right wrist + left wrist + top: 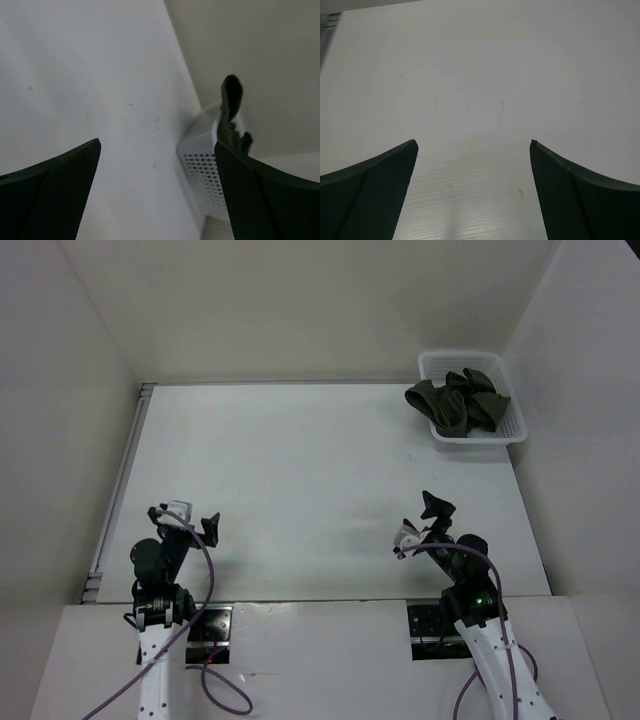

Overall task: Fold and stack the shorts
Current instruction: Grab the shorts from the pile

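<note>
The shorts' flap over the basket's rim (422,397) hangs well outward of my open fingers, so my right gripper should move outward and close on it next.
The dark olive-green shorts (456,402) lie crumpled in the white mesh basket (512,429) at the table's far right, one part hanging over its left rim. In the right wrist view the shorts (231,102) stick up above the basket (200,165). My left gripper (192,521) is open and empty near the table's front left; in the left wrist view it (474,145) has only bare table between its fingers. My right gripper (424,519) is open and empty near the front right, well short of the basket; it also shows in its wrist view (157,145).
The white table (300,480) is walled in by white panels at the back and both sides. A metal rail (118,490) runs along its left edge. The arm bases and cables sit at the near edge.
</note>
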Controlling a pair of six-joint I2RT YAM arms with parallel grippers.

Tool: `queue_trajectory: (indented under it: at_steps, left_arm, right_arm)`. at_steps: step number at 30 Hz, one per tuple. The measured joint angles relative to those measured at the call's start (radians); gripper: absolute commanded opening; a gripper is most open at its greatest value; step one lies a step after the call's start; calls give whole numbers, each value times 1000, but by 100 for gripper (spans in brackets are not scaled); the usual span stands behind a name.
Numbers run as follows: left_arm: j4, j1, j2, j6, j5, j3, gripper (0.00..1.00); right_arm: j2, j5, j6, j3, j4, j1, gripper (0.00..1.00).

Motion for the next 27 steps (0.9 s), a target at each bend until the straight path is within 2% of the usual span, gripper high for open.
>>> queue_trajectory:
  at_steps: [3, 6, 10, 12, 14, 16, 19, 21, 24, 27]
  left_arm:
    - [-12, 1, 0, 1, 193, -1, 99]
    - [76, -5, 0, -1, 284, -2, 99]
    - [237, -64, 43, -1, 155, 15, 99]
    - [262, -85, 115, -1, 76, 64, 99]
    - [266, -87, 241, 0, 18, 169, 99]
    - [265, -87, 412, -1, -25, 317, 99]
    - [224, -88, 711, 0, -72, 610, 99]
    - [142, -88, 959, 0, -105, 873, 99]
    - [45, -94, 1212, -1, -142, 1117, 99]
    - [-109, -122, 1392, 0, -195, 1255, 99]
  right_arm:
    - [0, -25, -171, -6, 65, -1, 99]
    - [0, -47, -198, -6, 227, -1, 99]
    - [18, -80, -214, 14, 380, -1, 99]
    - [100, -78, -220, 69, 406, 0, 99]
    - [286, -57, -203, 203, 409, 0, 99]
    - [517, 3, -146, 414, 402, 0, 99]
    - [871, 132, 6, 835, 391, 0, 99]
    - [1088, 224, 123, 1096, 381, -5, 99]
    - [1265, 296, 245, 1273, 306, -9, 99]
    - [1469, 343, 386, 1477, 146, -22, 99]
